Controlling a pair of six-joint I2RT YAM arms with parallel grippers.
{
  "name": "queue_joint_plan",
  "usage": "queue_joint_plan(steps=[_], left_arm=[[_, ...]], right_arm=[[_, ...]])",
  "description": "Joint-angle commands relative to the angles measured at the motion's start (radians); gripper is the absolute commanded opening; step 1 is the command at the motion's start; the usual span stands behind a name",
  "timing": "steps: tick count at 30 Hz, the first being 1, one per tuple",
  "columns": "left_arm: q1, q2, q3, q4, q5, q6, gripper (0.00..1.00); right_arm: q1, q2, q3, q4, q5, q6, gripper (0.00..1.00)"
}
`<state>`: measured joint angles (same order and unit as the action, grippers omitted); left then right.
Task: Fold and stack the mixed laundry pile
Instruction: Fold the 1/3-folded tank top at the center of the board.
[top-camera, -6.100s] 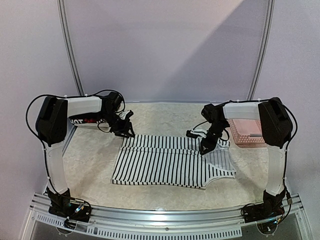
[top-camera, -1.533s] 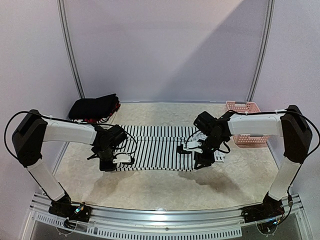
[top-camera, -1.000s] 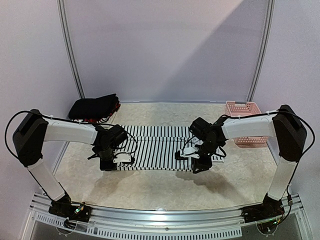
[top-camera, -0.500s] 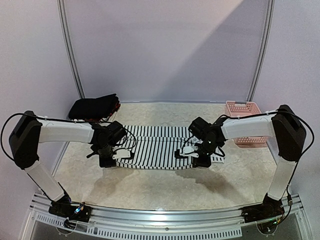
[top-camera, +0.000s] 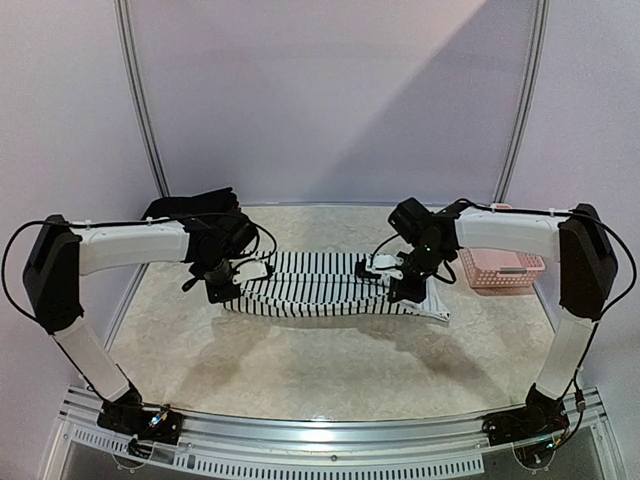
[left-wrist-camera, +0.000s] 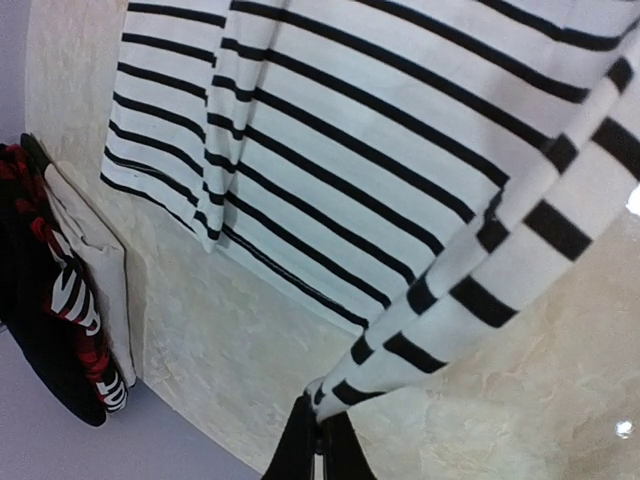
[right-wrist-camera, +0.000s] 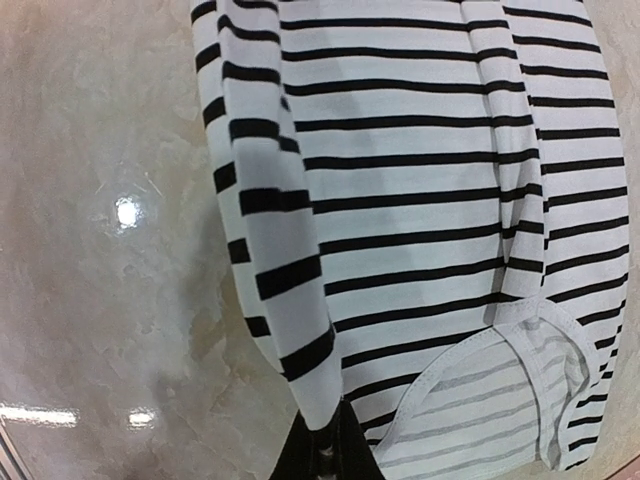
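Observation:
The left gripper needs to carry the raised corner of the tank top outward and down next, beside the end of the striped fold (left-wrist-camera: 212, 232), which lies outward of and below that corner, and release it there.
The black-and-white striped tank top (top-camera: 320, 285) lies across the middle of the table, its near edge raised off the surface at both ends. My left gripper (top-camera: 220, 291) is shut on the left corner of that edge. In the left wrist view the striped cloth (left-wrist-camera: 380, 150) hangs from the shut left gripper (left-wrist-camera: 320, 440). My right gripper (top-camera: 398, 290) is shut on the right end of the edge. In the right wrist view a fold of the top (right-wrist-camera: 430, 180) rises from the shut right gripper (right-wrist-camera: 335, 445). The armhole trim shows at the lower right.
A folded stack of black and red-plaid garments (top-camera: 185, 207) sits at the back left corner, partly behind my left arm, and shows as the stack (left-wrist-camera: 50, 330) in the left wrist view. A pink basket (top-camera: 500, 268) stands at the right. The marbled table (top-camera: 330, 370) extends in front.
The right gripper has shut on the top's near edge. Both grippers have lifted and moved toward the back, carrying that edge up over the rest of the top.

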<state>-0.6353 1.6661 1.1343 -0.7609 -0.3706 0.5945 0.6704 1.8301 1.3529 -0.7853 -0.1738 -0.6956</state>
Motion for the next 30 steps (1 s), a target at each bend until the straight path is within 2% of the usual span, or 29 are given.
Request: queue_joint_plan(steps=[1,16,30], left_arm=[[0.046,0.071,0.068,-0.036,-0.040,-0.036,0.00],[0.110,0.240,0.218,-0.032,-0.029,-0.063,0.00],[0.127,0.375,0.324,-0.077,0.000,-0.143,0.00]], right_arm=[[-0.016,0.064,0.068,-0.081,-0.055,-0.007,0.00],[-0.092,0.247,0.279,-0.167,-0.112,0.027,0.00],[-0.117,0.390,0.413,-0.210,-0.055,0.098,0.00]])
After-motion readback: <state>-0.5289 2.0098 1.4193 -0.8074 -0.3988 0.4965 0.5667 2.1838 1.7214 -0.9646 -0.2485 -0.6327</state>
